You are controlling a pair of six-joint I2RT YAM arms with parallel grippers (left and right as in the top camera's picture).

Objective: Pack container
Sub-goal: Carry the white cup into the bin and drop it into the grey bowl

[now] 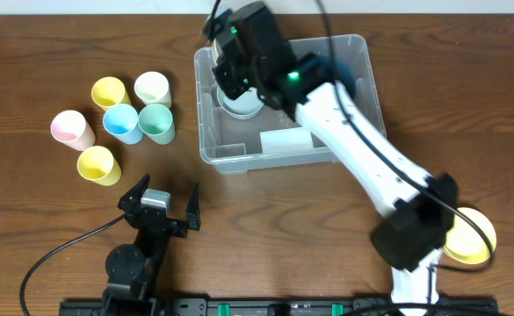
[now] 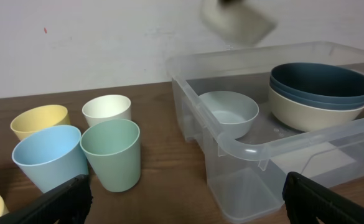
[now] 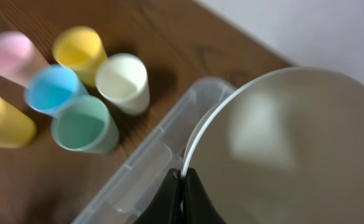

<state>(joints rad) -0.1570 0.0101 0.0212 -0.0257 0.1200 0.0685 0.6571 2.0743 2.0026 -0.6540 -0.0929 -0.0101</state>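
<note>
My right gripper goes down into the container [image 1: 230, 156] next and releases the beige bowl's rim over the small pale blue bowl [image 1: 241, 104], since that bowl sits below my gripper.
The clear plastic container [image 1: 230, 156] with a white label sits at the table's middle back. In the left wrist view, the container [image 2: 234, 148] holds a small pale blue bowl [image 2: 228, 113] and a stack of dark blue bowls [image 2: 322, 84] on a cream one. My right gripper [image 1: 228, 60] hovers over the container's left end. In its wrist view, the right gripper [image 3: 183, 178] is shut on the rim of a beige bowl [image 3: 294, 143], held tilted above the container's rim [image 3: 163, 152]. My left gripper [image 1: 160, 204] is open and empty on the near side, its fingers [image 2: 185, 199] wide apart.
Several cups stand left of the container: yellow [image 1: 109, 90], cream [image 1: 152, 88], pink [image 1: 72, 129], blue [image 1: 121, 123], green [image 1: 156, 123], and another yellow [image 1: 98, 165]. A yellow bowl [image 1: 469, 239] sits at the front right beside the right arm's base.
</note>
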